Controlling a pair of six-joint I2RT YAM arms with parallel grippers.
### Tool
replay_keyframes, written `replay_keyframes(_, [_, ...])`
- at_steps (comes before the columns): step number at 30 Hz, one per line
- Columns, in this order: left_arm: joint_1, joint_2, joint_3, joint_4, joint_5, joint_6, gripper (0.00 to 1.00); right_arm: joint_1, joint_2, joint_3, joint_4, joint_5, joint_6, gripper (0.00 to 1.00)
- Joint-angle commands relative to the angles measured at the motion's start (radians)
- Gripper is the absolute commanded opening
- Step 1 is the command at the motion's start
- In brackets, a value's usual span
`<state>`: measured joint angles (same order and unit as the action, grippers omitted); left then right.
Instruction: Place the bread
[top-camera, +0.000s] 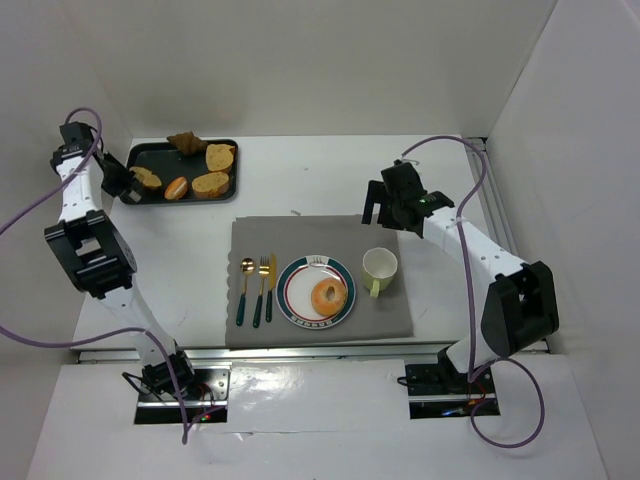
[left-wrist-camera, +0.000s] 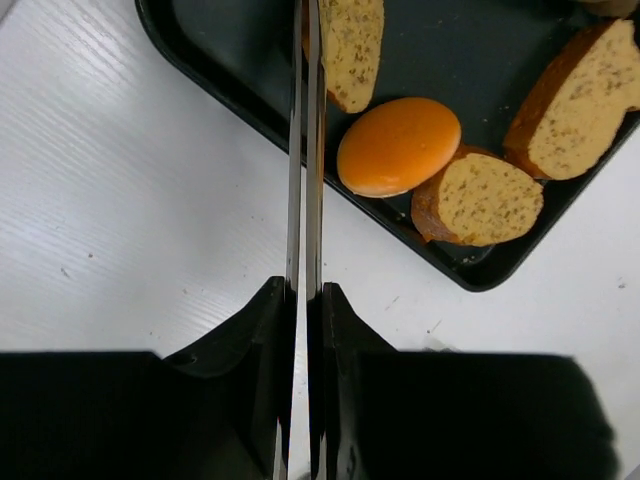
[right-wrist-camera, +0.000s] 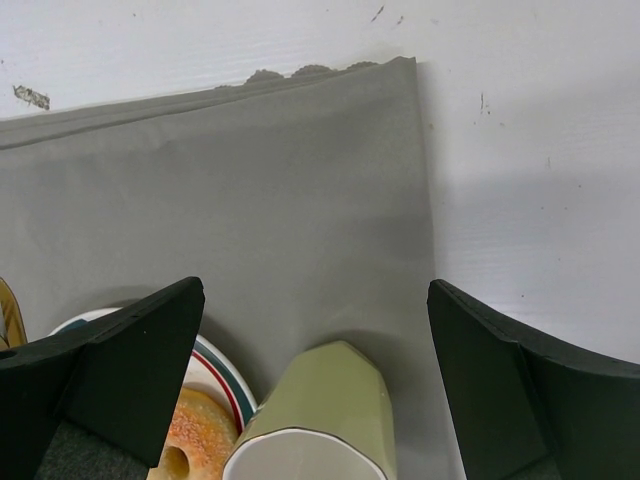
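Observation:
I will next lift my left gripper from the tray (top-camera: 160, 158), carry the seeded slice back and lower it onto the striped plate, which is bare beside the bagel.
Several bread pieces lie on a black tray (top-camera: 160, 158) at the back left: a croissant (top-camera: 187, 142), cut slices (top-camera: 220, 156) and a round orange bun (top-camera: 176, 188). My left gripper (top-camera: 118, 182) hovers at the tray's left edge. In the left wrist view it (left-wrist-camera: 305, 290) is shut on thin metal tongs (left-wrist-camera: 305, 150), whose blades run up over a seeded slice (left-wrist-camera: 352, 45). The tong tips are out of frame. The orange bun (left-wrist-camera: 398, 145) lies just right of the blades. My right gripper (top-camera: 383, 210) (right-wrist-camera: 315, 300) stands open above the mat, holding nothing.
A grey placemat (top-camera: 300, 235) carries a striped plate (top-camera: 300, 310) with a bagel (top-camera: 328, 295), a green cup (top-camera: 379, 266) to its right, and a spoon, fork and knife (top-camera: 262, 290) to its left. White walls close in the back and right.

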<state>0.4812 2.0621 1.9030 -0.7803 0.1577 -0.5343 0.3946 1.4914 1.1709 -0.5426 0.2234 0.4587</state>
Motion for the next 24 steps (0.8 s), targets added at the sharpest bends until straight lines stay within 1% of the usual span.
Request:
replay_keyframes(1, [-0.019, -0.161, 0.027, 0.024, -0.007, -0.010, 0.00, -0.005, 0.000, 0.047, 0.026, 0.004, -0.005, 1.00])
replay_keyframes(2, [-0.029, -0.225, 0.027, 0.024, -0.017, -0.001, 0.00, -0.005, -0.009, 0.047, 0.026, 0.004, -0.005, 1.00])
replay_keyframes(3, [-0.039, -0.258, 0.007, 0.015, -0.017, 0.008, 0.00, -0.005, -0.010, 0.047, 0.026, 0.004, -0.005, 1.00])
replay_keyframes(5, [-0.090, -0.324, -0.018, -0.005, -0.017, 0.042, 0.00, -0.005, -0.019, 0.047, 0.017, 0.013, -0.005, 1.00])
replay_keyframes(6, [-0.114, -0.388, -0.036, -0.005, -0.017, 0.060, 0.00, -0.005, -0.029, 0.056, 0.016, 0.013, -0.005, 1.00])
replay_keyframes(7, [-0.178, -0.420, -0.077, -0.028, -0.001, 0.082, 0.00, -0.005, -0.045, 0.056, 0.016, 0.024, -0.005, 1.00])
replay_keyframes(8, [-0.217, -0.454, -0.102, -0.039, 0.018, 0.117, 0.00, -0.005, -0.054, 0.056, 0.007, 0.034, -0.005, 1.00])
replay_keyframes(9, [-0.261, -0.533, -0.169, -0.039, 0.034, 0.140, 0.00, -0.005, -0.054, 0.056, -0.011, 0.047, -0.005, 1.00])
replay_keyframes(10, [-0.362, -0.577, -0.212, -0.039, 0.043, 0.155, 0.00, -0.005, -0.071, 0.056, -0.022, 0.059, -0.005, 1.00])
replay_keyframes(11, [-0.419, -0.620, -0.261, -0.048, 0.043, 0.155, 0.00, -0.005, -0.092, 0.056, -0.032, 0.068, 0.004, 1.00])
replay_keyframes(12, [-0.473, -0.661, -0.309, -0.048, 0.063, 0.187, 0.00, -0.005, -0.103, 0.056, -0.042, 0.080, 0.005, 1.00])
replay_keyframes(13, [-0.581, -0.698, -0.399, -0.048, 0.063, 0.188, 0.00, -0.005, -0.115, 0.056, -0.042, 0.080, 0.005, 1.00])
replay_keyframes(14, [-0.633, -0.756, -0.438, -0.062, 0.063, 0.188, 0.00, -0.005, -0.138, 0.047, -0.042, 0.091, 0.005, 1.00])
replay_keyframes(16, [-0.720, -0.799, -0.504, -0.105, 0.054, 0.203, 0.00, -0.014, -0.157, 0.035, -0.054, 0.091, -0.005, 1.00])
replay_keyframes(17, [-0.789, -0.818, -0.562, -0.105, 0.054, 0.203, 0.00, -0.014, -0.167, 0.035, -0.054, 0.091, -0.005, 1.00])
replay_keyframes(20, [-0.886, -0.890, -0.637, -0.119, 0.091, 0.203, 0.00, -0.014, -0.177, 0.022, -0.054, 0.079, -0.005, 1.00])
replay_keyframes(22, [-0.921, -0.922, -0.651, -0.131, 0.100, 0.203, 0.00, -0.014, -0.177, 0.013, -0.065, 0.068, -0.005, 1.00])
replay_keyframes(24, [-0.963, -0.922, -0.679, -0.143, 0.115, 0.203, 0.00, -0.014, -0.177, 0.013, -0.065, 0.057, -0.005, 1.00])
